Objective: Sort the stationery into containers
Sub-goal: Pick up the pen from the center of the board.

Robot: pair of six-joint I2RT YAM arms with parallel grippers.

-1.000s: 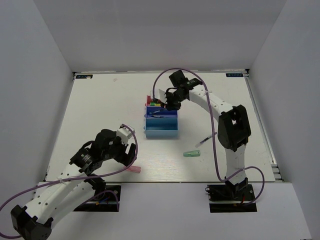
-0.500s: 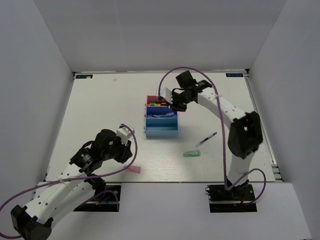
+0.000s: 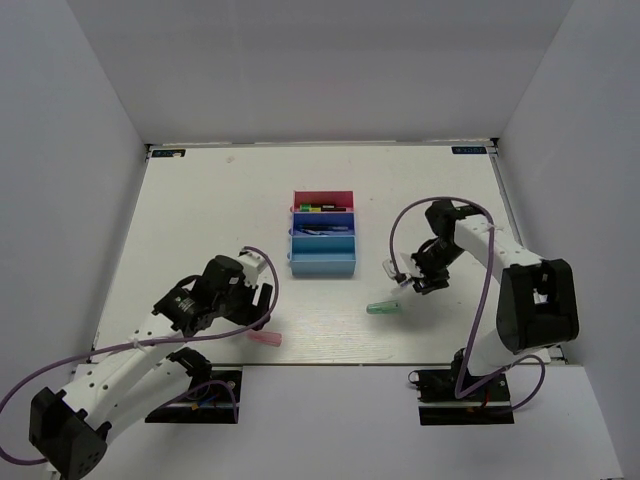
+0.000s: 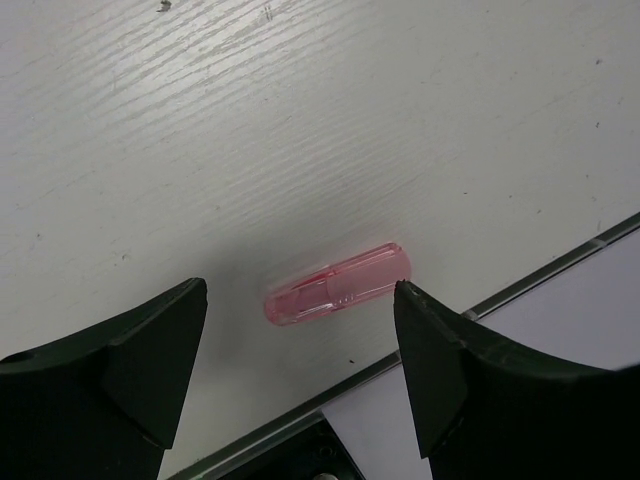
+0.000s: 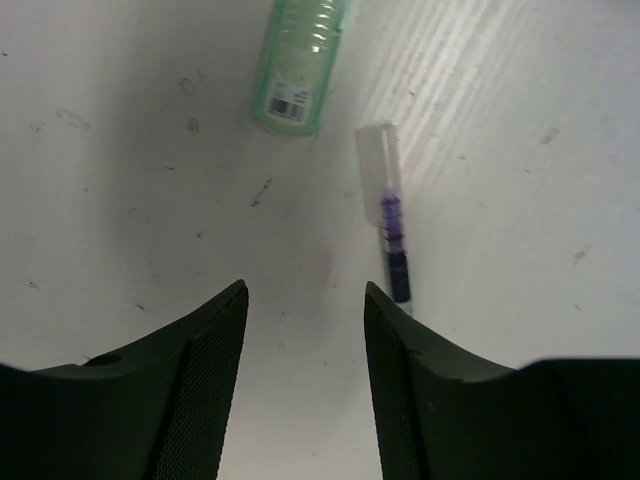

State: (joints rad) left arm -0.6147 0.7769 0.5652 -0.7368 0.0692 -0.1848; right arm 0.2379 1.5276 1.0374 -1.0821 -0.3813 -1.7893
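Note:
Next, my right gripper moves down and outward until its fingers are on both sides of the purple pen's dark body [image 5: 396, 256], since the pen lies just outside one finger.
The containers are three joined trays mid-table: magenta-red [image 3: 322, 194], dark blue [image 3: 296, 228] and light blue [image 3: 322, 266]. Highlighters [image 3: 322, 207] lie in the red tray and thin pens [image 3: 322, 229] in the dark blue one. A pink capsule [image 3: 265, 339] [image 4: 338, 297] lies by the near edge. My left gripper [image 3: 258, 300] [image 4: 300, 290] hovers over it, open, a finger off each end. My right gripper [image 3: 413, 281] [image 5: 305, 290] is open and empty above the table. A purple pen [image 5: 388, 215] lies just past its right finger. A mint-green capsule [image 3: 382, 308] [image 5: 300, 65] lies further ahead.
The table's metal front edge strip [image 4: 540, 275] runs close in front of the pink capsule. White walls enclose the table on three sides. Purple cables loop from both arms.
My right arm has swung from over the trays down to the pen at right, and its jaws have opened. My left gripper has narrowed and reopened, shifting slightly over the pink capsule.

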